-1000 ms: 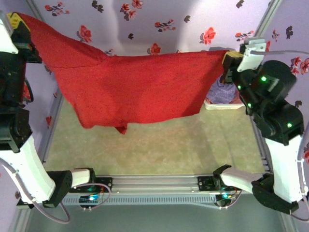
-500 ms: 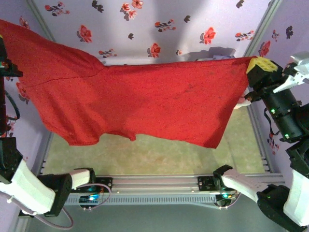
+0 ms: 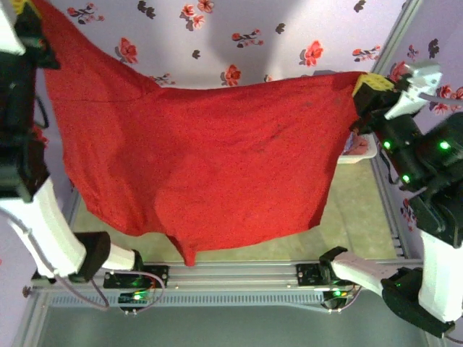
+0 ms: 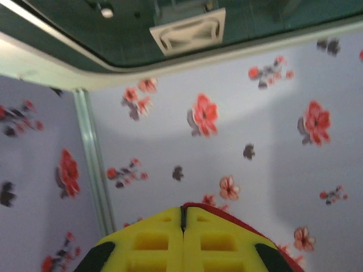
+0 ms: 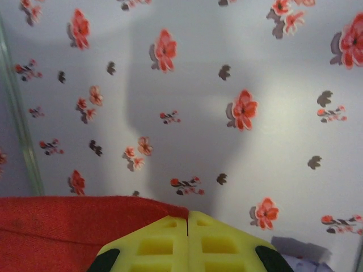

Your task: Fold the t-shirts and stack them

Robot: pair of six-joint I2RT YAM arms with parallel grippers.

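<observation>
The right gripper moves down toward the olive table mat (image 3: 346,189) beside the white basket next and releases the red shirt's corner, because the shirt still hangs in the air.
A plain bright red t-shirt (image 3: 210,159) hangs stretched out in the air between both arms, above the table. My left gripper (image 3: 25,6) is high at the far left, shut on the shirt's upper left edge. In the left wrist view its yellow fingers (image 4: 182,208) meet with a red hem (image 4: 227,214) pinched at the tip. My right gripper (image 3: 369,85) is shut on the shirt's upper right corner. Red cloth (image 5: 57,226) runs left from its closed tip (image 5: 188,214). A pale lavender cloth (image 5: 300,249) peeks in low at the right.
A white basket (image 3: 359,153) sits at the right, partly hidden behind the shirt and the right arm. The olive table mat (image 3: 347,210) lies below. Floral purple walls (image 3: 239,43) and metal frame posts (image 3: 394,36) close in the back and sides.
The shirt was pulled wide and taut half a second ago. Now both grippers sit slightly closer in, and the lower hem has swung down toward the near rail.
</observation>
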